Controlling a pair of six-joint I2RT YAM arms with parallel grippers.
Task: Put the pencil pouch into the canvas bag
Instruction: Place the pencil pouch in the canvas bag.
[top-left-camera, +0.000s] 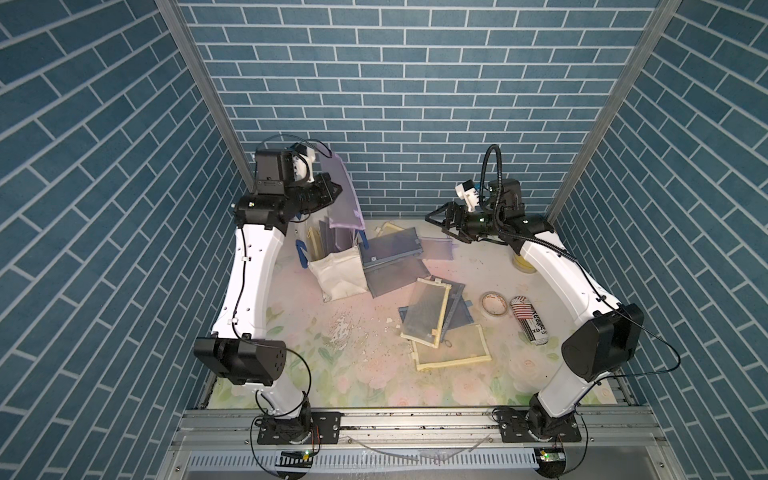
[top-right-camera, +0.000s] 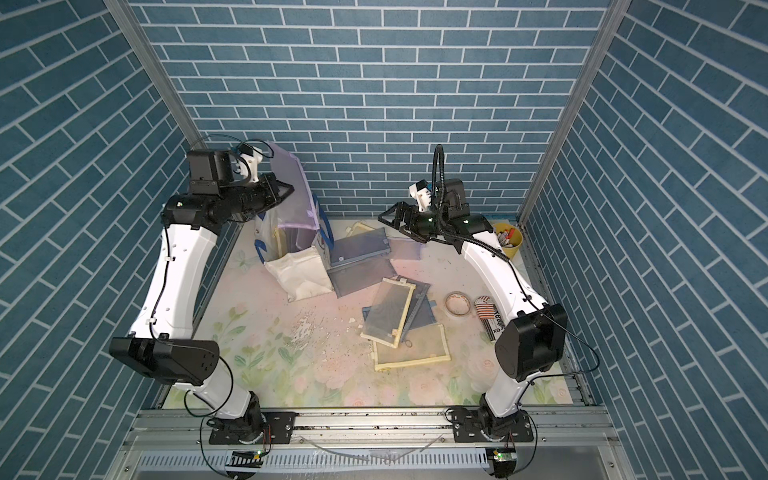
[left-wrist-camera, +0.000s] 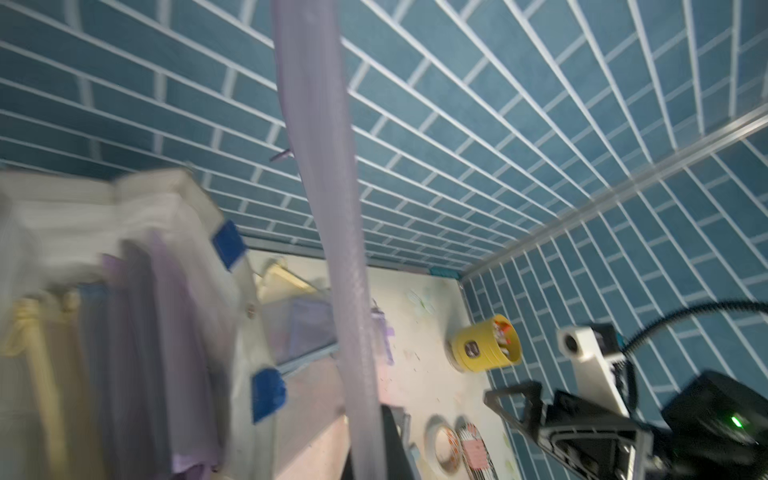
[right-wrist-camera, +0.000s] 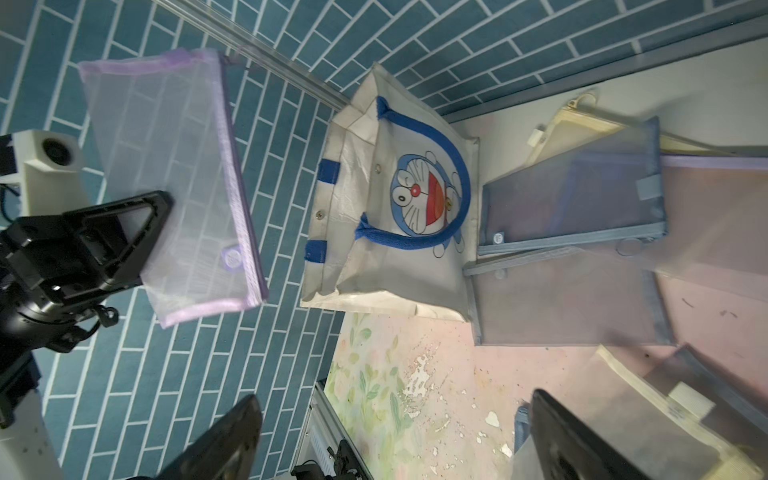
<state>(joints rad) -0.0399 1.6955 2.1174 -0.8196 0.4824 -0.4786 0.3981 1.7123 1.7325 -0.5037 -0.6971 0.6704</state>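
Observation:
The left gripper tips downward next, lowers the pouch into the free gap beside the bag's standing pouches below it and releases the pouch there.
A see-through mesh pencil pouch (top-left-camera: 344, 187) (top-right-camera: 294, 195) with purple trim hangs upright in the air above the open mouth of the canvas bag (top-left-camera: 341, 277) (top-right-camera: 305, 276). My left gripper (top-left-camera: 335, 190) (top-right-camera: 288, 191) is shut on the pouch's side edge; the right wrist view shows the pouch (right-wrist-camera: 174, 174) pinched in those black fingers (right-wrist-camera: 137, 224). The off-white bag (right-wrist-camera: 365, 266) has blue handles and holds several pouches standing upright. My right gripper (top-left-camera: 438, 226) (top-right-camera: 388, 223) (right-wrist-camera: 395, 436) hovers to the right of the bag, open and empty, apart from the pouch.
Several mesh pouches lie on the floral mat: blue ones (top-left-camera: 390, 249) against the bag, yellow-trimmed ones (top-left-camera: 428, 316) in the middle. A tape roll (top-left-camera: 493, 304) and a printed can (top-left-camera: 530, 320) lie at the right. A yellow pen bucket (top-right-camera: 508, 241) stands in the back right corner.

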